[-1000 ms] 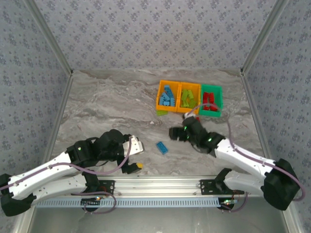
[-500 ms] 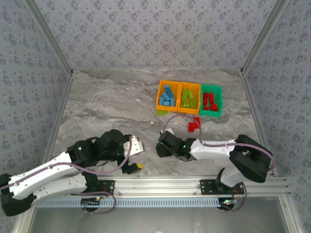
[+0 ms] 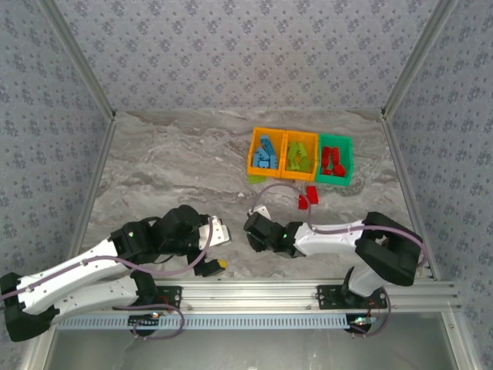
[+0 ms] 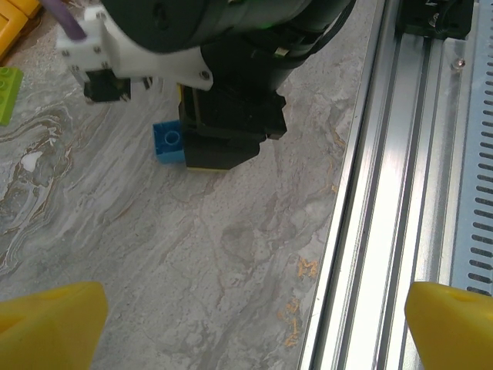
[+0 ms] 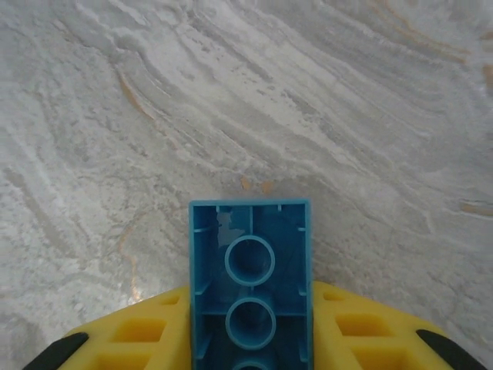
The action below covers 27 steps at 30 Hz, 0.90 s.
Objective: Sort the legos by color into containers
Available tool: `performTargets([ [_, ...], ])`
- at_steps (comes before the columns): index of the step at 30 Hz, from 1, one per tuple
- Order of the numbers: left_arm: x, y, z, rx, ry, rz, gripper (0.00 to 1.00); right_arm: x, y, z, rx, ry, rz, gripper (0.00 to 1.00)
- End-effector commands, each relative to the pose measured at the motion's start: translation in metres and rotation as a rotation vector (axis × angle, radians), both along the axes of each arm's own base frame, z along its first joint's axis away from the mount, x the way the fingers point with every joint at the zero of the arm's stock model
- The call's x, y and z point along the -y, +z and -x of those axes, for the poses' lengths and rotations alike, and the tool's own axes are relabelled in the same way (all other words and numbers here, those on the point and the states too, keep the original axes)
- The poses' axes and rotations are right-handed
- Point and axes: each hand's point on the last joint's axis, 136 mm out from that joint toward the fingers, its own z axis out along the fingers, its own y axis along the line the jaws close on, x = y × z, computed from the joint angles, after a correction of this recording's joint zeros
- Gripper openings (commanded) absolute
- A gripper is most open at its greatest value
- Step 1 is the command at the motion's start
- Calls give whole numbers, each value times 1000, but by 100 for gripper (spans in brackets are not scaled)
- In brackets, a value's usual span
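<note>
My right gripper will first lift the light blue lego and carry it outward to release it over the blue legos, as their orange bin is outward.
My right gripper is down at the table's middle front, shut on a light blue lego whose hollow underside faces the wrist camera between the yellow fingers. In the left wrist view the same blue lego pokes out under that gripper. My left gripper hovers open just to the left, nothing between its yellow fingertips. At the back right stand the containers: an orange bin with blue legos, an orange bin with green ones, and a green bin with red ones.
Two red legos lie loose on the table in front of the bins, and a green lego lies by the left orange bin. The metal rail runs along the near edge. Patterned walls enclose the table.
My right arm swung from near the bins left and forward to the blue lego, and its jaws closed on it. The left arm barely moved.
</note>
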Motion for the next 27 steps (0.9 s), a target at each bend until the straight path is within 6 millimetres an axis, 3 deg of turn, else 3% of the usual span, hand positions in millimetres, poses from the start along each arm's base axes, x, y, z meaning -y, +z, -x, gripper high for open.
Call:
performTargets([
  [1,-2,5,0,4,-3,2,99,17,56,-28,181,-141,-55,30],
  [5,-2,6,-1,8,-2,2,99,48,97,-68,279,-281,-130,27],
  [8,-2,3,-2,8,0,-6,99,58,132,-116,346,-327,-172,26],
  [11,-3,-2,-4,5,12,-29,99,60,144,-172,342,-358,-143,26],
  [15,-4,-5,-6,-2,27,-54,99,53,140,-240,321,-382,-47,28],
  [19,-4,-5,-6,0,30,-53,99,50,116,-291,262,-415,20,28],
  [23,-3,-7,-6,-6,29,-55,99,50,97,-318,226,-435,37,29],
  [27,-3,-8,-6,-10,25,-60,99,44,88,-325,197,-414,45,34],
])
